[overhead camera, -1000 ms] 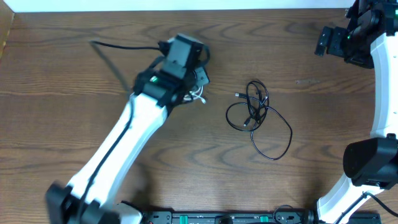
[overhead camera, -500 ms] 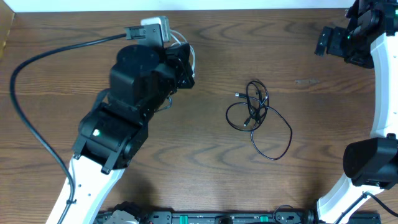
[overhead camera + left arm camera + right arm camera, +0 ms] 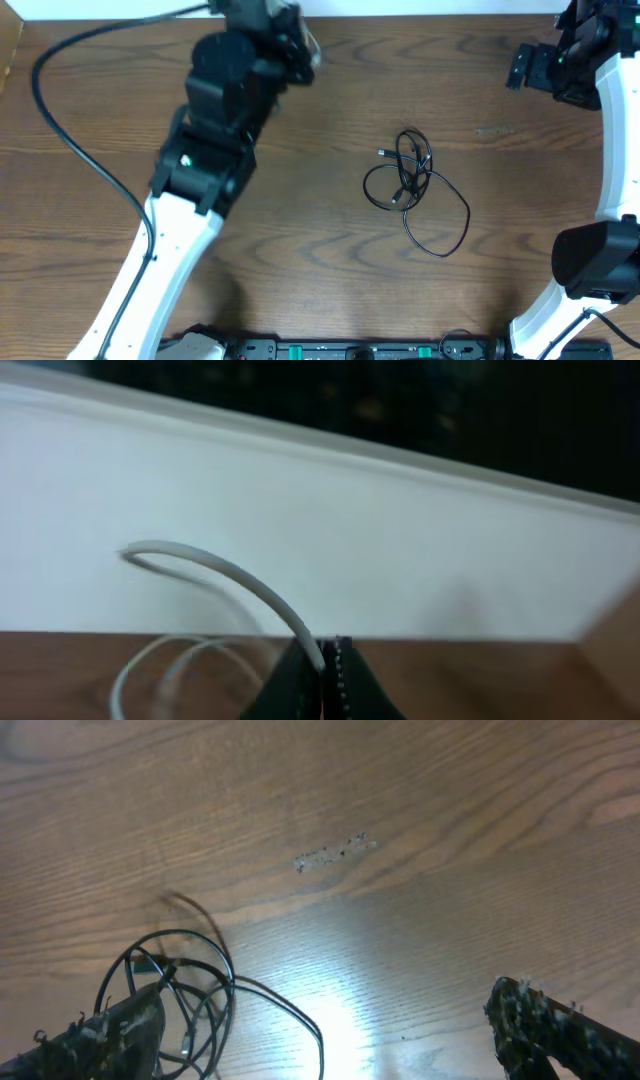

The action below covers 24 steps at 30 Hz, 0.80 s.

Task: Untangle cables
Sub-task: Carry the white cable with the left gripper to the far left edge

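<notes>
My left gripper swings down and to the left in the overhead view next, toward the table's far corner, where the wood is away from the black cables.
A bunch of black cables [image 3: 412, 185] lies in loose loops on the wooden table, right of centre; it also shows in the right wrist view [image 3: 200, 1000]. My left gripper [image 3: 300, 45] is at the table's far edge, left of centre, shut on a white cable [image 3: 235, 575] that arcs up from its fingertips [image 3: 328, 655] and loops down to the left. My right gripper [image 3: 330, 1040] is open and empty, raised at the far right [image 3: 540, 65], well away from the black cables.
A thick black robot wire [image 3: 70, 110] curves across the left side of the table. A white wall or board [image 3: 300, 530] runs along the table's far edge. A small scuff mark [image 3: 335, 850] is on the wood near the right.
My left arm has risen higher above the table, carrying the white cable away from the black bunch. The right arm and the black cables have not moved.
</notes>
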Available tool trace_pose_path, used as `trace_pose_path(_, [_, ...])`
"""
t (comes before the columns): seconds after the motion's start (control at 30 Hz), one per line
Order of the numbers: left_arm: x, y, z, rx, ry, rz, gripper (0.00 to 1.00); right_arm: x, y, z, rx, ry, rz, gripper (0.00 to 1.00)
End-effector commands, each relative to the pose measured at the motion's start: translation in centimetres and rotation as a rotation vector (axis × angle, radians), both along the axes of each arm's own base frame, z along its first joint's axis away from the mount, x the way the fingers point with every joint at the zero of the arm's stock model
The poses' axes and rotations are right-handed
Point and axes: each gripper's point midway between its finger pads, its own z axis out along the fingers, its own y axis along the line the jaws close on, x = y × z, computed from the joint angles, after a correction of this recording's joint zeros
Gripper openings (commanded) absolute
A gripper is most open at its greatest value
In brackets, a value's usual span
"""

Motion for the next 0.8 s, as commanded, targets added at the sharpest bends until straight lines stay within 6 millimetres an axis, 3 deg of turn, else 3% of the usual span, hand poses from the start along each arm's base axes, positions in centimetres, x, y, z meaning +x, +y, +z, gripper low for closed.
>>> trace_pose_path(0.0, [3.7, 6.9, -0.5, 0.054, -0.023, 0.203, 0.07, 0.0, 0.0, 0.1, 0.001, -0.002, 0.003, 0.99])
trace_pose_path(0.13, [5.9, 13.9, -2.4, 0.066, 0.02, 0.357, 0.07, 0.0, 0.0, 0.1, 0.001, -0.002, 0.003, 0.99])
trace_pose_path(0.27, [6.6, 21.9, -4.8, 0.076, 0.084, 0.521, 0.08, 0.0, 0.0, 0.1, 0.0, -0.002, 0.003, 0.99])
trace_pose_path(0.5, [5.5, 34.0, -9.0, 0.111, 0.19, 0.753, 0.07, 0.0, 0.0, 0.1, 0.001, -0.002, 0.003, 0.99])
trace_pose_path(0.57, [4.6, 38.3, -11.4, 0.15, 0.258, 0.82, 0.07, 0.0, 0.0, 0.1, 0.001, -0.002, 0.003, 0.99])
trace_pose_path(0.67, [3.6, 42.4, -14.7, 0.202, 0.347, 0.871, 0.07, 0.0, 0.0, 0.1, 0.001, -0.002, 0.003, 0.99])
trace_pose_path(0.77, [3.1, 45.1, -17.3, 0.249, 0.406, 0.895, 0.07, 0.0, 0.0, 0.1, 0.001, -0.003, 0.003, 0.99])
